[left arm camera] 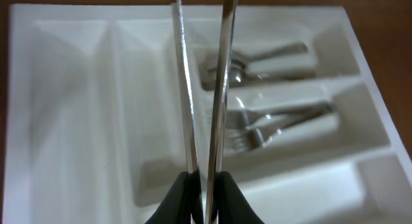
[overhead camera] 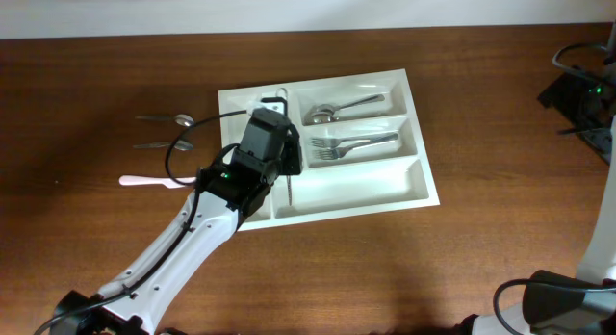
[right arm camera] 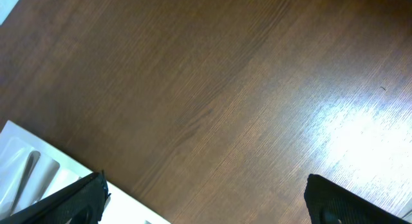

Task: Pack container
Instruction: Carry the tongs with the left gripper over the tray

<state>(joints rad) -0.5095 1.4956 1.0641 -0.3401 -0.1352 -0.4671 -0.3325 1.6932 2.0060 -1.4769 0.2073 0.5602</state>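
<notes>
My left gripper is above the left part of the tray, and the tray's empty long section [overhead camera: 361, 188] [left arm camera: 312, 195] lies toward the right in the overhead view, so it will turn and lower that way to release the tongs there.
The container [overhead camera: 358, 188] is a large white cutlery tray lying at the middle of the table. Its top long compartment holds a spoon [overhead camera: 337, 111] and the middle one holds forks [overhead camera: 348, 144]. My left gripper [overhead camera: 286, 167] hangs over the tray's left side, above the upright compartments. In the left wrist view my left gripper [left arm camera: 205, 211] is shut on the two thin arms of metal tongs [left arm camera: 183, 89], seen edge-on and pointing down at the container [left arm camera: 64, 121]. My right gripper [right arm camera: 212, 205] stands wide open over bare wood, holding nothing, with a corner of the container [right arm camera: 45, 176] at its left.
On the table left of the tray lie two metal spoons [overhead camera: 168, 118] [overhead camera: 159, 144] and a pale plastic utensil [overhead camera: 144, 181]. Cables and dark equipment [overhead camera: 582, 94] sit at the far right edge. The right arm's base [overhead camera: 577, 301] is at the bottom right.
</notes>
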